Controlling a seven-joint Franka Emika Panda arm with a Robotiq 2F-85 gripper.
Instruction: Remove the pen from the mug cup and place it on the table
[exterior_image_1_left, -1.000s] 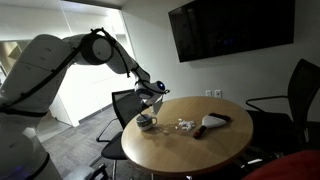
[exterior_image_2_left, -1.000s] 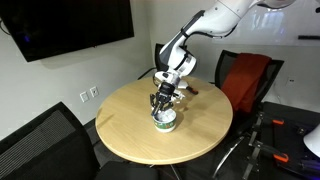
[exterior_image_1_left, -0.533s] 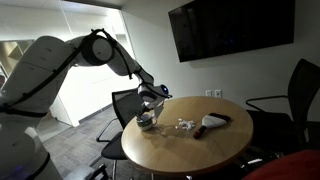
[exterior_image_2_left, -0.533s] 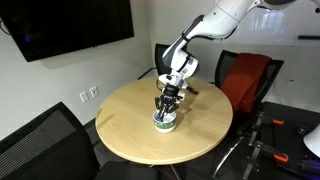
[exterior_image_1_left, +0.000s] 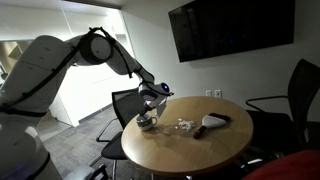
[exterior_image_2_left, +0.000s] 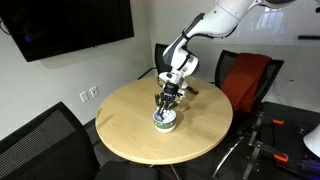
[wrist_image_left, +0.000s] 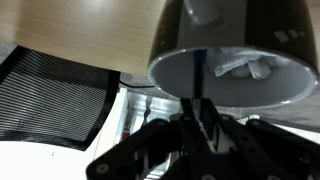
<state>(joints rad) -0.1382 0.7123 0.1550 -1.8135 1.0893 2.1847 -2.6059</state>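
Note:
My gripper is due to rise from the mug cup (exterior_image_1_left: 146, 124), move across toward the white bits and go down over the tabletop beside them. It should release the pen there, because that spot is clear.
The small whitish-grey mug cup (exterior_image_1_left: 146, 124) stands near the edge of the round tan table (exterior_image_1_left: 190, 152); it also shows in an exterior view (exterior_image_2_left: 165, 123) on the table (exterior_image_2_left: 125, 135). My gripper (exterior_image_1_left: 148, 113) (exterior_image_2_left: 166, 104) points down at a slant into the cup's mouth. In the wrist view the cup (wrist_image_left: 170, 40) fills the top, with a thin dark pen (wrist_image_left: 197, 72) standing in its grey inside. My gripper's fingers (wrist_image_left: 197, 120) are pressed close together around the pen's upper end.
A dark elongated object with a pale end (exterior_image_1_left: 214, 122) and a cluster of tiny white bits (exterior_image_1_left: 184, 125) lie further along the table. Black office chairs (exterior_image_1_left: 295, 95) (exterior_image_2_left: 40, 140) and a red-backed chair (exterior_image_2_left: 245, 80) ring the table. A screen (exterior_image_1_left: 230, 28) hangs on the wall.
In the first half second my gripper came down from just above the cup into its mouth. It has stayed there since.

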